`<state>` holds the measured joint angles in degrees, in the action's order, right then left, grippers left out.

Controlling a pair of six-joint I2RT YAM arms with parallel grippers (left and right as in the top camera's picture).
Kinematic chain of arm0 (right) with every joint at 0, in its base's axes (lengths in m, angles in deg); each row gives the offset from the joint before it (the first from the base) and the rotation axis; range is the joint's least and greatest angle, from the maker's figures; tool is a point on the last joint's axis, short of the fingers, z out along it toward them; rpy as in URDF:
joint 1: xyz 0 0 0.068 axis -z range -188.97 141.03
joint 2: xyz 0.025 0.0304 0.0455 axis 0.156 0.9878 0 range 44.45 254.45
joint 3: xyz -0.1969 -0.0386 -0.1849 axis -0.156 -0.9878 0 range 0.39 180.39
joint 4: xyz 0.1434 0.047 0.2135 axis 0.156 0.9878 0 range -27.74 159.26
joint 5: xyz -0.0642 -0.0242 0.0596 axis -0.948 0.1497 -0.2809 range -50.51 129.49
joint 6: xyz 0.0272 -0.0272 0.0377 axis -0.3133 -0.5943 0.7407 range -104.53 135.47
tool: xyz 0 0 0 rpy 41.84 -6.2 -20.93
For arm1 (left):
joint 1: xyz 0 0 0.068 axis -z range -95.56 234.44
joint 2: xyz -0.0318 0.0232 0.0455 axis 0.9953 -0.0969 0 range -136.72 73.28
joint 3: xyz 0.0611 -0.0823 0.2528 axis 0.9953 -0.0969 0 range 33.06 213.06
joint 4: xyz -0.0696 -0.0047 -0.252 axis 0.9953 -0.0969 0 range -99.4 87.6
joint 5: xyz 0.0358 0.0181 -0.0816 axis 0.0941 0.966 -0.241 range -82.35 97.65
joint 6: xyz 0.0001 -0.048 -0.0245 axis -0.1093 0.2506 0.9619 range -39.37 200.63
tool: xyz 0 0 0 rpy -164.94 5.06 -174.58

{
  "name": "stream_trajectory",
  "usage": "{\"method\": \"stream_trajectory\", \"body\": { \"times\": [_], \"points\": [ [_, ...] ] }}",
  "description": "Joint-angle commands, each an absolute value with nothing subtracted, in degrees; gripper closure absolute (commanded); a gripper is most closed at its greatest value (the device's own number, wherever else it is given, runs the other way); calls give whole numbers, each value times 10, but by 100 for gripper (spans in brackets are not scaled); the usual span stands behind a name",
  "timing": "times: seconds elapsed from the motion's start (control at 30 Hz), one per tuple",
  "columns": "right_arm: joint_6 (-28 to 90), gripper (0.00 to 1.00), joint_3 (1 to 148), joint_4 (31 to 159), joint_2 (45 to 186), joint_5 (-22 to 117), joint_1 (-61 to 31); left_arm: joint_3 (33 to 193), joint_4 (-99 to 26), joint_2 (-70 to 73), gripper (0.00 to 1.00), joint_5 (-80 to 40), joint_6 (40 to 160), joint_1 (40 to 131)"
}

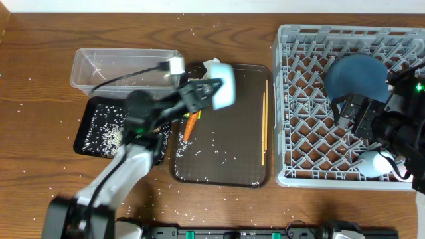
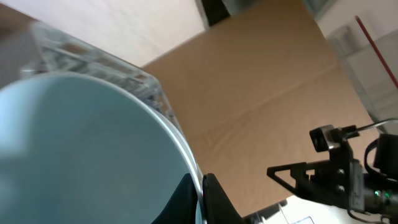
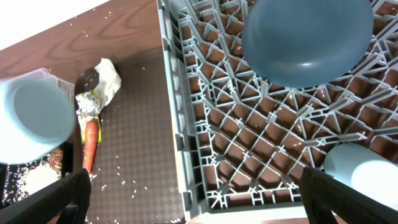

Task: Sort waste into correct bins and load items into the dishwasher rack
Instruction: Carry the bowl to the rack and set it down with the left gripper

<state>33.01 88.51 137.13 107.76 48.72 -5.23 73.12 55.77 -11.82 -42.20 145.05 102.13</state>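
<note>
My left gripper swings past the chopsticks [image 1: 264, 123] to the grey rack next and lowers the bowl beside the large blue bowl [image 1: 357, 76], where the rack's slots stand empty.
My left gripper [image 1: 214, 88] is shut on the rim of the small light-blue bowl [image 1: 224, 85], held tilted above the brown serving tray [image 1: 247, 169]; the left wrist view shows the fingers [image 2: 202, 199] pinching the bowl's rim [image 2: 87, 149]. The carrot [image 1: 190, 125] and the green-yellow wrapper with white tissue [image 3: 99, 87] lie at the tray's left. Chopsticks [image 1: 264, 123] lie along its right edge. The grey rack [image 1: 312, 143] holds the large blue bowl [image 1: 357, 76] and the white bowl [image 1: 375, 163]. My right gripper [image 1: 352, 113] is open above the rack, empty.
The clear tub [image 1: 123, 66] stands at the back left, with the black tray [image 1: 109, 126] holding rice in front of it. Rice grains are scattered over the serving tray and the wooden table [image 1: 40, 99].
</note>
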Motion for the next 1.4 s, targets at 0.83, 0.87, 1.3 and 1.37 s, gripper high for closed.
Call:
{"method": "stream_trajectory", "body": {
  "times": [0.83, 0.87, 1.3, 1.37],
  "points": [
    [317, 1, 892, 1410, 1075, 485, -44, 1155, 599, -571, 93, -421, 1562, 1242],
    [317, 1, 892, 1411, 1075, 485, -44, 1155, 599, -572, 93, -420, 1562, 1242],
    [317, 1, 892, 1422, 1075, 485, -44, 1154, 587, -572, 36, -439, 1574, 1185],
    [317, 1, 892, 1422, 1075, 485, -44, 1154, 571, -572, 28, -449, 1574, 1175]
  ]
}}
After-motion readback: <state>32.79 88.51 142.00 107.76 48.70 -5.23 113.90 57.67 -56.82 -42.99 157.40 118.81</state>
